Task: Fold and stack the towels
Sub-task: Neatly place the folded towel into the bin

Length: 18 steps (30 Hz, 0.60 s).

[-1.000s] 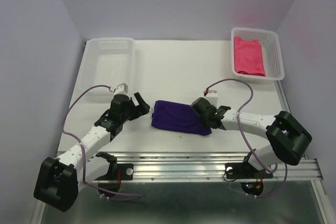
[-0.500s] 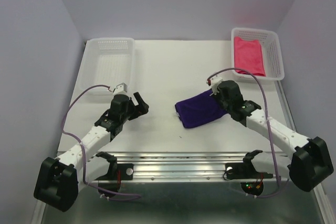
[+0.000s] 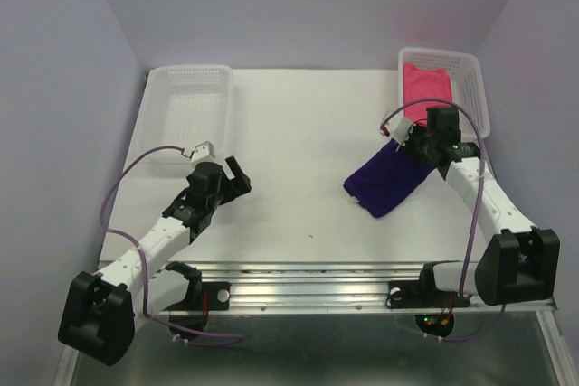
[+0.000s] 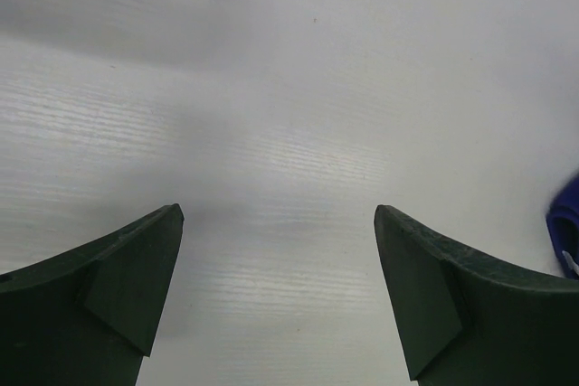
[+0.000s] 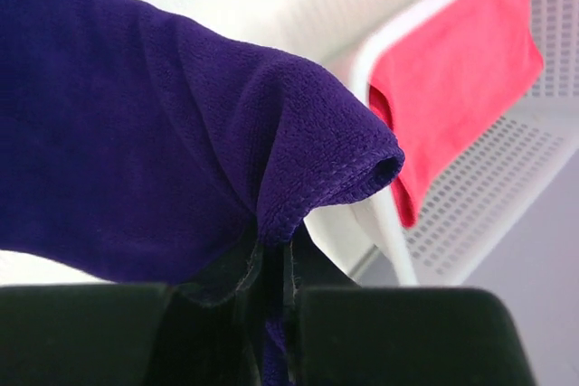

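The magenta-pink towel [image 3: 427, 93] [image 5: 463, 79] lies folded inside the basket beside my right gripper. Next, that gripper rises outward over the basket's rim and releases the purple towel atop it.
My right gripper [image 3: 414, 140] is shut on a corner of the folded dark purple towel [image 3: 389, 180] and holds it up beside the right basket; the rest trails down to the table. In the right wrist view the purple towel [image 5: 163, 133] bunches over my shut jaws. The magenta-pink towel [image 3: 427, 93] lies folded in the right white basket [image 3: 475, 101] and shows in the right wrist view [image 5: 461, 70]. My left gripper [image 3: 237, 178] is open and empty over bare table, left of centre. A sliver of purple towel [image 4: 565, 223] shows at its right edge.
A white mesh basket [image 3: 190, 110] with nothing in it stands at the back left. The right basket's rim [image 5: 380, 214] is close beyond my right fingers. Walls close in the table on three sides.
My right gripper has carried the purple towel from the table's middle to the right and back, up to the right basket. The left arm has barely moved.
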Motion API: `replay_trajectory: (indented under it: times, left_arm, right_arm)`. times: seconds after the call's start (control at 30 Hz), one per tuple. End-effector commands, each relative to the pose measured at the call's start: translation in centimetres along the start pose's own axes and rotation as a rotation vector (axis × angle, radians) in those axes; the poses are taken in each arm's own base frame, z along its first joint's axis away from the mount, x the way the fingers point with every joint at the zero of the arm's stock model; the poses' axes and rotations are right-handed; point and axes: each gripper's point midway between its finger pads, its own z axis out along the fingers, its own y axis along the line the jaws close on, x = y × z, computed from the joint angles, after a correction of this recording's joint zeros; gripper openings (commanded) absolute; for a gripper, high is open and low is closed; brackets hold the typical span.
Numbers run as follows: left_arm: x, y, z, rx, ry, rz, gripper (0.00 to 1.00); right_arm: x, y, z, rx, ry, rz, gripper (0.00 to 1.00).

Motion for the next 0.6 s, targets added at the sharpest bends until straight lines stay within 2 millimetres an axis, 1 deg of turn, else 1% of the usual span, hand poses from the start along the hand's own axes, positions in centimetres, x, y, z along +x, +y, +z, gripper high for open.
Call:
replay_trajectory:
  times: [0.0,0.03,0.1,0.13,0.17,0.2,0.23,0.3,0.33,0.37,0.4,0.5,0.53,0.57]
  left_arm:
    - [-3.6,-1.0,-0.3,-0.020,-0.103,0.002,0.99]
    - [-3.7,-0.8,-0.2,-0.029,-0.107,-0.001,0.99]
    - [-4.1,-0.5,-0.1,-0.053,-0.120,-0.007,0.99]
    - [-4.2,-0.4,-0.1,-0.062,-0.124,-0.006,0.99]
    - [-4.2,-0.4,-0.1,-0.068,-0.124,-0.006,0.99]
    - [-4.3,-0.3,0.0,-0.072,-0.126,-0.008,0.99]
    - [-4.5,-0.2,0.1,-0.085,-0.132,-0.009,0.99]
    - [-4.5,-0.1,0.2,-0.094,-0.132,-0.008,0.99]
    - [-4.8,-0.1,0.2,-0.100,-0.138,-0.009,0.99]
    - [-4.7,0.0,0.3,-0.107,-0.133,-0.006,0.99]
    - [-5.0,-0.1,0.3,-0.113,-0.139,-0.007,0.99]
    - [-5.2,0.0,0.4,-0.126,-0.139,-0.009,0.99]
    - [-5.2,0.1,0.4,-0.132,-0.139,-0.008,0.99]
    - [-5.2,0.0,0.4,-0.133,-0.140,-0.010,0.99]
  right_arm:
    - [0.7,-3.9,-1.0,-0.023,0.006,-0.140,0.04]
    - [0.8,-4.1,-0.9,-0.037,0.006,-0.165,0.04]
    - [3.0,-5.7,-1.6,-0.015,0.039,-0.186,0.04]
    - [3.4,-5.8,-1.9,-0.016,0.043,-0.200,0.04]
    - [4.2,-6.1,-2.4,-0.013,0.054,-0.207,0.04]
    - [4.4,-6.2,-3.0,-0.011,0.051,-0.252,0.04]
    - [4.5,-6.2,-3.4,-0.012,0.041,-0.261,0.04]
    - [5.4,-6.8,-4.2,0.018,0.048,-0.271,0.04]
    - [5.1,-7.6,-4.8,0.064,0.035,-0.290,0.03]
    - [5.6,-8.2,-5.0,0.092,0.043,-0.287,0.03]
    - [5.8,-9.5,-5.4,0.161,0.063,-0.287,0.05]
    - [6.2,-12.0,-5.6,0.312,0.100,-0.294,0.06]
    - [6.4,-13.5,-5.9,0.410,0.113,-0.305,0.05]
    - [6.1,-14.1,-6.0,0.448,0.106,-0.313,0.05]
